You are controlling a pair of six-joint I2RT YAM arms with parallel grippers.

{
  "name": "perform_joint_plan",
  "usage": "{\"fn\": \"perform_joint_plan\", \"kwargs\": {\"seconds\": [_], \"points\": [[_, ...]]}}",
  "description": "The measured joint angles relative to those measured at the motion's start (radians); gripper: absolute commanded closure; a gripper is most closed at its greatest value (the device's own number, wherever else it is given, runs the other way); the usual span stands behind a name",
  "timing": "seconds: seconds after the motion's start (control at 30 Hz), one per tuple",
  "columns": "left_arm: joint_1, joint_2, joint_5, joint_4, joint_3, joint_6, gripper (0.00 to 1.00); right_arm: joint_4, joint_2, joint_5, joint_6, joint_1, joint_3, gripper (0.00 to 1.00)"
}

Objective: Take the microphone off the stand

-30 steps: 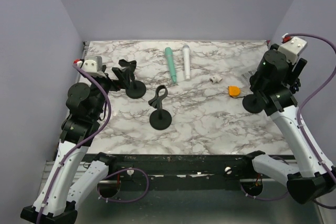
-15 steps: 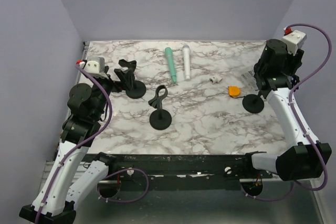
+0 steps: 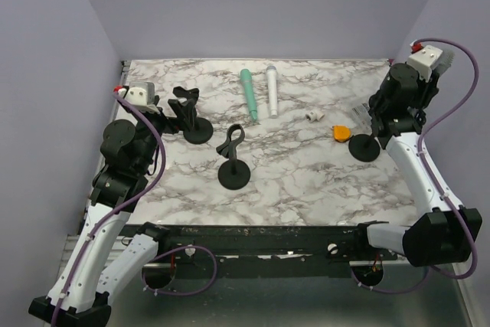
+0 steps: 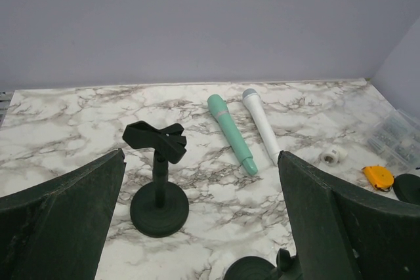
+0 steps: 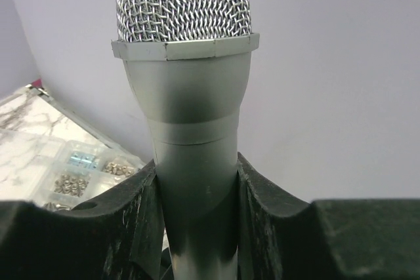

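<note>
Next, my right gripper moves to the left in the top view and down to the marble (image 3: 262, 95) beside the green microphone and releases, since microphones lie there.
My right gripper (image 5: 197, 188) is shut on the grey body of a silver microphone (image 5: 187, 96), just below its mesh head. The microphone points up, towards the purple wall. In the top view the right arm is raised at the far right, above a black stand (image 3: 364, 148). The arm hides that stand's clip, so I cannot tell whether the microphone still sits in it. My left gripper (image 4: 197, 227) is open and empty at the left side (image 3: 167, 116), with its fingers wide apart.
Two empty black stands are on the marble table, one at the back left (image 3: 198, 129) (image 4: 159, 191) and one in the middle (image 3: 233, 175). A green microphone (image 3: 249, 93) and a white microphone (image 3: 272, 91) lie at the back. An orange tape measure (image 3: 341, 133) and a clear parts box (image 5: 72, 168) are near the right stand.
The right arm has swung up and back, lifting the microphone with it. The right stand's base has shifted slightly left. The left arm has hardly moved.
</note>
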State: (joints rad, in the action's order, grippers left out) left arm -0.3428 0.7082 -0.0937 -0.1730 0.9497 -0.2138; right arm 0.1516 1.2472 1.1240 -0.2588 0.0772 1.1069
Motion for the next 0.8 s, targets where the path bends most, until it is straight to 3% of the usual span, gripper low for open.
{"fn": "perform_joint_plan", "kwargs": {"seconds": [0.53,0.8], "points": [[-0.006,0.001,0.000,0.000,0.000,0.000,0.02,-0.003,-0.093,-0.058,-0.029,0.001,0.048,0.88],[-0.006,0.000,0.000,0.000,0.000,0.000,0.02,-0.074,-0.131,-0.270,0.024,0.001,0.197,0.95]]}}
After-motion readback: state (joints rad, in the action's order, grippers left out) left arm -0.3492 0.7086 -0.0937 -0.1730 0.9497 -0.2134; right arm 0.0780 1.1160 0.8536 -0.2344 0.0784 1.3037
